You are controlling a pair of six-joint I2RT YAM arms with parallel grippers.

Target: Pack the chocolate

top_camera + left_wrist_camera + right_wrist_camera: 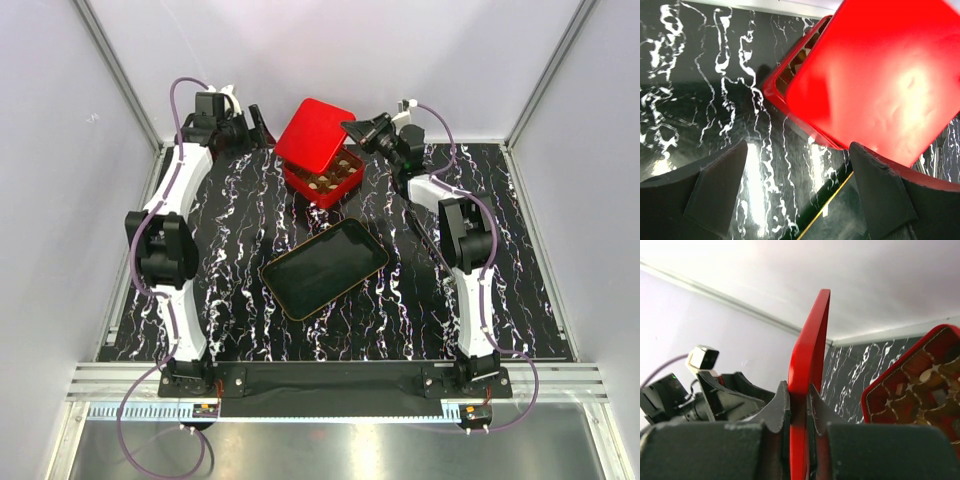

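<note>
I should lower my right gripper to set the tilted lid on the open red box (pixel 298 180) (pixel 924 392) below it and let go of the lid's edge, because chocolate pieces show uncovered.
Small brown and cream chocolate pieces (pixel 327 183) sit in the gridded red box (pixel 298 180) at the far middle of the table; they also show in the right wrist view (pixel 927 374). My right gripper (pixel 352 128) is shut on the edge of the red lid (pixel 313 133) and holds it tilted above the box. In the right wrist view the lid (pixel 812 340) stands on edge between the closed fingers (pixel 799 400). My left gripper (pixel 258 125) is open and empty just left of the box; its view shows the lid (pixel 880 75) over the box (pixel 790 70).
A black gold-rimmed tray (pixel 323 267) lies empty in the middle of the marbled black table, in front of the box; its rim shows in the left wrist view (pixel 832 200). White walls close off the far side and both flanks.
</note>
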